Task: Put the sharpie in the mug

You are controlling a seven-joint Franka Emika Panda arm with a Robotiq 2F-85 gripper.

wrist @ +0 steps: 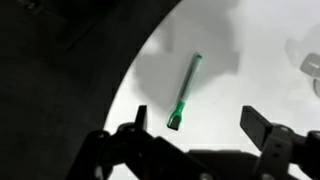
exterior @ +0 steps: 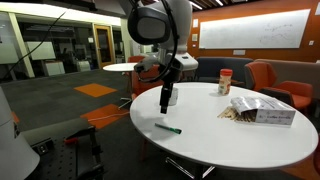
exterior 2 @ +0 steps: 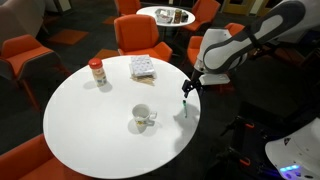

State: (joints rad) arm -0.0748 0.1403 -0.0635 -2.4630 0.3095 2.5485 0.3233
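I will next bring my gripper down with a slight turn onto the end of the dark-green sharpie that has the cap.
The dark-green sharpie (wrist: 185,92) lies flat on the white round table, near its edge; it shows in both exterior views (exterior: 168,128) (exterior 2: 184,108). The whitish mug (exterior 2: 143,118) stands upright near the table's middle, a short way from the sharpie. My gripper (wrist: 200,122) is open and empty. It hovers over the sharpie (exterior 2: 188,90) (exterior: 165,97), whose capped end lies between the two fingers in the wrist view. In an exterior view the gripper partly hides the mug (exterior: 173,98).
A jar with a red lid (exterior 2: 97,72) (exterior: 225,82) and an open box of wooden stirrers (exterior 2: 143,67) (exterior: 262,110) stand on the far part of the table (exterior 2: 90,130). Orange chairs (exterior 2: 140,35) ring the table. The table edge runs close beside the sharpie.
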